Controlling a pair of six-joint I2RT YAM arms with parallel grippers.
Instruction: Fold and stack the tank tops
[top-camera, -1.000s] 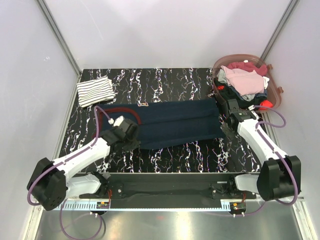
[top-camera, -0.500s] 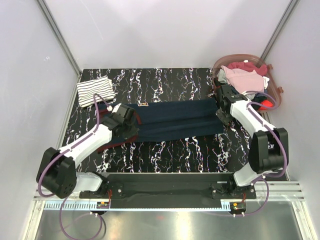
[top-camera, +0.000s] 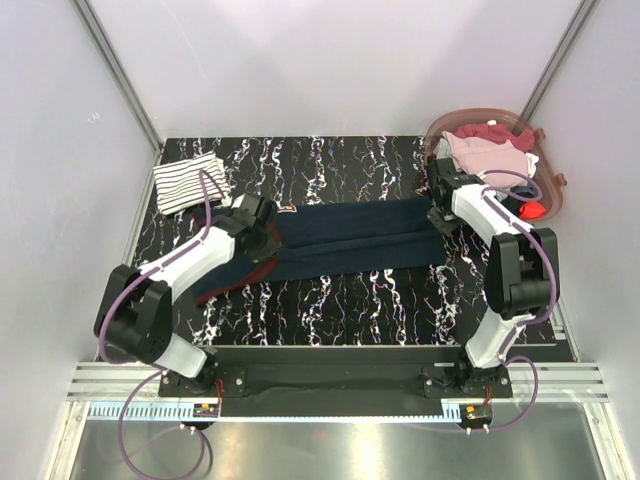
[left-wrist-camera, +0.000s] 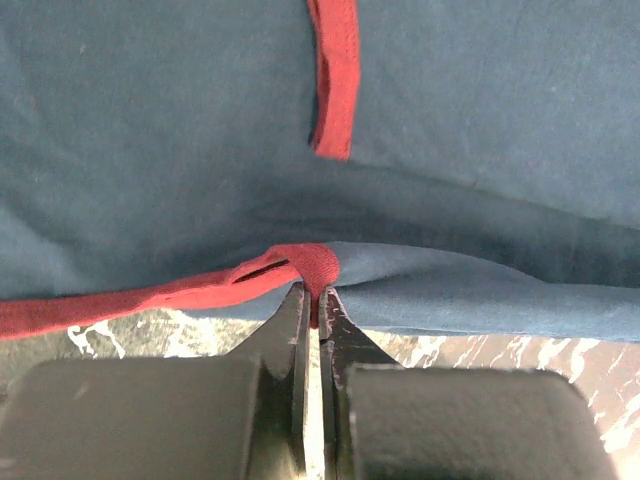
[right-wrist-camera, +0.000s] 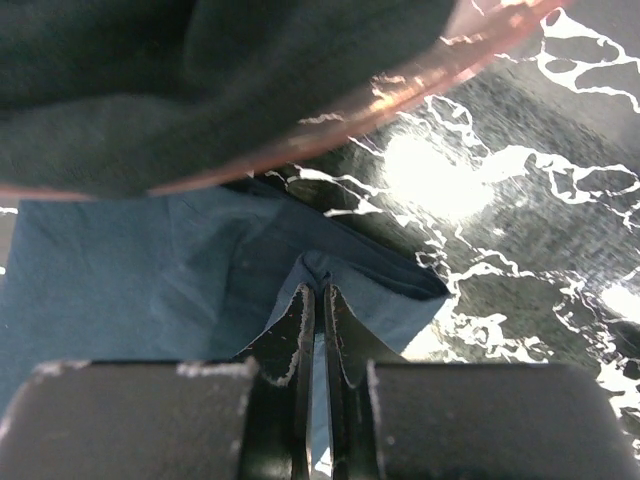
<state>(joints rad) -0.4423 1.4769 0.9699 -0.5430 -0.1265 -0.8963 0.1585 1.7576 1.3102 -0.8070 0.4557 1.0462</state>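
Observation:
My right gripper is holding the hem and will next move gently outward toward the cloth's far edge (top-camera: 418, 204) (right-wrist-camera: 262, 206) and let go of the hem near it, because the lower layer is uncovered there.
The navy tank top (top-camera: 350, 240) with dark red trim lies stretched across the middle of the black marbled table (top-camera: 330, 160), folded lengthwise. My left gripper (top-camera: 262, 238) is shut on its left end; in the left wrist view the left gripper (left-wrist-camera: 317, 296) pinches the red trim (left-wrist-camera: 310, 265). At the right end my right gripper (top-camera: 437, 205) is shut on the hem, and in the right wrist view that gripper (right-wrist-camera: 317, 292) nips a fold of the navy cloth (right-wrist-camera: 150, 270). The striped tank top (top-camera: 188, 181) lies folded at the table's back left.
A pinkish plastic basket (top-camera: 552, 190) with several garments stands at the back right, its rim (right-wrist-camera: 330, 120) close above the right gripper. White walls enclose the table on three sides. Loose red-trimmed cloth (top-camera: 232, 283) trails near the left arm.
Both grippers have carried the near edge of the navy tank top toward the back of the table, folding it over itself into a narrower band.

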